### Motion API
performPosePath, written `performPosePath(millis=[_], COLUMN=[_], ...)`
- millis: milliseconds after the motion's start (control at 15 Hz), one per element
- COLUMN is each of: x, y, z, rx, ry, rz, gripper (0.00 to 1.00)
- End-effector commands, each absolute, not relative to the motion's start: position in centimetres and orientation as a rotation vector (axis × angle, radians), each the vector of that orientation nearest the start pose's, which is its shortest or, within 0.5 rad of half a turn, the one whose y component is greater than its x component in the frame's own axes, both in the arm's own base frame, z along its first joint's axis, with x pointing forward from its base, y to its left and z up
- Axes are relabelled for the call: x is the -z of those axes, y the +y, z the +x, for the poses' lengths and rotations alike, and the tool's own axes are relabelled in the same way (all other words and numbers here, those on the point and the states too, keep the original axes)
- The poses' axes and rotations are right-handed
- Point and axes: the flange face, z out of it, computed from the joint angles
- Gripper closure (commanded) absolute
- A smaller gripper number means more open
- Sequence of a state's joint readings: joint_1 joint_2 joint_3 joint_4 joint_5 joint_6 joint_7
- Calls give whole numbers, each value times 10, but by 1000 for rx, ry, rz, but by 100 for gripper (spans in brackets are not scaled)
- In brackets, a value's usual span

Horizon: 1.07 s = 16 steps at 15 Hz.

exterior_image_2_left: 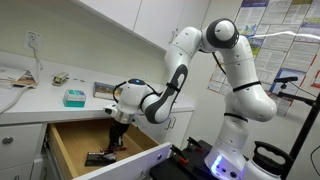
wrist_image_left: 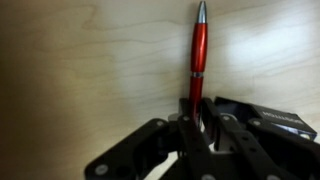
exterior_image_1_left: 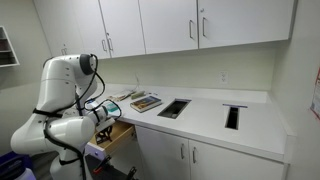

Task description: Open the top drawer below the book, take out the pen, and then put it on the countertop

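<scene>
The white patch of countertop beside the chess book is clear, so I will next lift my gripper from the drawer, move it outward and lower it onto that patch to let go of the red pen (wrist_image_left: pixel 198 50).
The top drawer (exterior_image_2_left: pixel 75 140) stands pulled open and shows its light wooden inside; it also shows in an exterior view (exterior_image_1_left: pixel 120 137). My gripper (exterior_image_2_left: pixel 115 139) reaches down into it. In the wrist view my gripper (wrist_image_left: pixel 198 118) is shut on the lower end of a red pen (wrist_image_left: pixel 198 50) with a silver tip, which lies against the wooden drawer floor. The book (exterior_image_1_left: pixel 146 102) lies on the white countertop (exterior_image_1_left: pixel 205 118) above the drawer, and it shows in an exterior view (exterior_image_2_left: pixel 104 90).
A black flat object (wrist_image_left: pixel 285 121) lies in the drawer beside the pen, also seen in an exterior view (exterior_image_2_left: pixel 100 157). A teal box (exterior_image_2_left: pixel 73 97) and papers (exterior_image_2_left: pixel 15 77) sit on the countertop. Two dark cut-outs (exterior_image_1_left: pixel 174 108) break the worktop.
</scene>
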State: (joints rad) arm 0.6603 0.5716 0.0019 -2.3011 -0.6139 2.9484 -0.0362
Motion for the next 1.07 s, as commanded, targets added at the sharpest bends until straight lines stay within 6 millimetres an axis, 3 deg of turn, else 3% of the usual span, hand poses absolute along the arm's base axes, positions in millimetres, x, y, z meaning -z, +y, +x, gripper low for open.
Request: performPosePath(millis=[0,333,667,1000], x=[-129,-192,-269,-329], y=[355,369,362,335], z=[361,353,354,388], rx=[221,297,358,521], ry=[-1985,-2104,-2201,-2031], rz=[-2589,-2682,-2763,-2938], gripper=[96,96,96,96])
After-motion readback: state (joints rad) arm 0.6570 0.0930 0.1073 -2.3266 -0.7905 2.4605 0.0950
